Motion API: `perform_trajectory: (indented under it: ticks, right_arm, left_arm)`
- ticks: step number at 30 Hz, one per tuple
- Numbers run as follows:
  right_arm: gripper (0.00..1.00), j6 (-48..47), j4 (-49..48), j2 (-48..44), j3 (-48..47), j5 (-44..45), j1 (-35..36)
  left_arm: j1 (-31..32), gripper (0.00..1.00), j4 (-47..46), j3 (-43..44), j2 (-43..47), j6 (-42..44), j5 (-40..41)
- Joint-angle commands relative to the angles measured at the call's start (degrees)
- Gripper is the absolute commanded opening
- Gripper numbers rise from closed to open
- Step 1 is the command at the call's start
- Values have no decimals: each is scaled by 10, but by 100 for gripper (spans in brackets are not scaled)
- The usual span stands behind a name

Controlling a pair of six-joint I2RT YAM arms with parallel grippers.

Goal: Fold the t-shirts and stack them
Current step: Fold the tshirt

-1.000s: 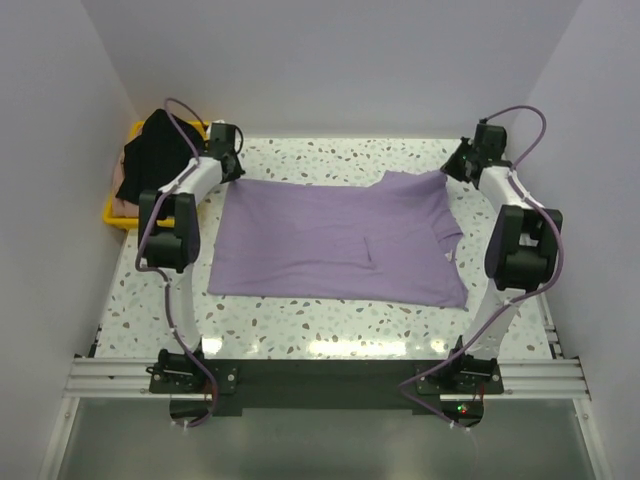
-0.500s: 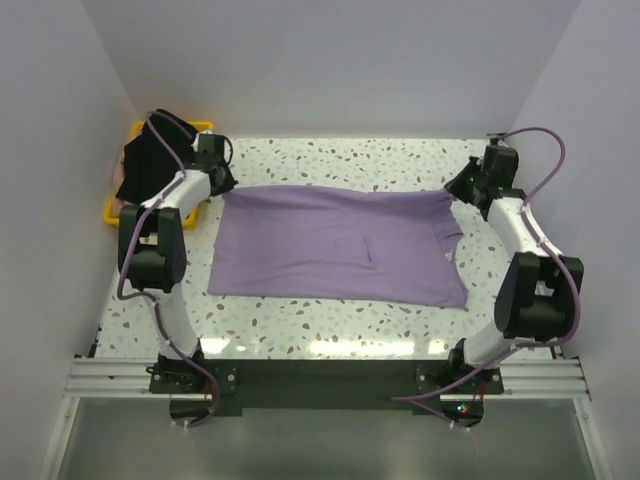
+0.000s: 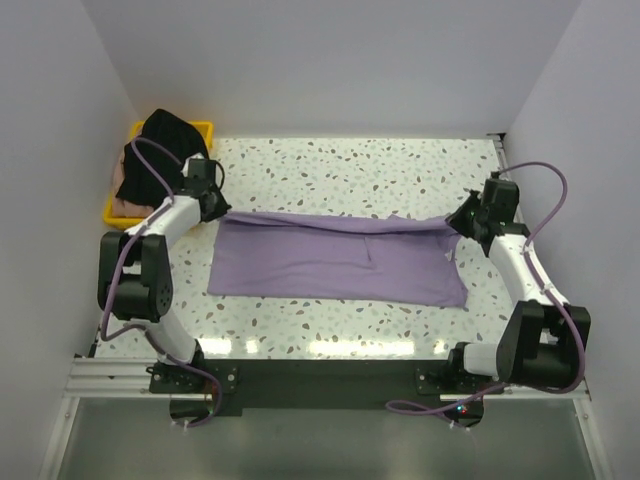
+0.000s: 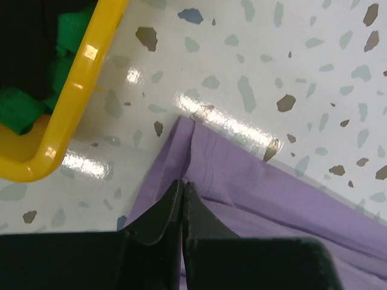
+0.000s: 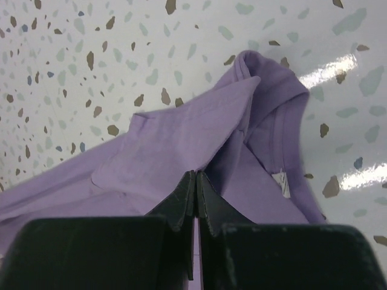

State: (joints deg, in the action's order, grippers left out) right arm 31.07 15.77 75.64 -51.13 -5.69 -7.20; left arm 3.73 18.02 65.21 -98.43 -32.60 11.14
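The doubled piece of cloth is still narrow, so the left gripper should next draw the shirt's pinched corner by the tray back and down, farther over the shirt [image 3: 225, 244], and release it.
The lavender-purple t-shirt [image 3: 340, 262] lies across the middle of the table, with its far edge doubled over toward the near side. My left gripper [image 3: 212, 204] is shut on the shirt's far left corner [image 4: 199, 157]; its tips [image 4: 182, 184] pinch the cloth. My right gripper [image 3: 462, 220] is shut on the far right part near the collar [image 5: 181, 139], tips [image 5: 195, 176] closed on a raised fold. The white neck label [image 5: 280, 182] shows beside them. The black t-shirt [image 3: 160, 145] is heaped on the tray, with a bit of pale pink cloth [image 3: 124, 206] under it.
The yellow plastic tray [image 3: 204, 127] stands at the far left corner, close to my left gripper; its rim [image 4: 72, 96] shows in the left wrist view with green material [image 4: 24, 106] inside. White walls enclose the speckled table [image 3: 350, 160] on three sides.
Both grippers have moved toward the near side, pulling the shirt's far edge with them. The far part, sleeve included, now lies folded over the body and the shirt looks narrower.
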Motion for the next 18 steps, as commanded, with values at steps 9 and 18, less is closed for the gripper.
perform_trajectory:
  ticks: [9,18]
  right_arm:
    - [0,2,31,-99,70,30,-5]
    - [0,5,55,-120,93,46,-20]
  left_arm:
    - [-8,0,-27,-74,71,-35,2]
    - [-9,0,-11,-98,87,-50,31]
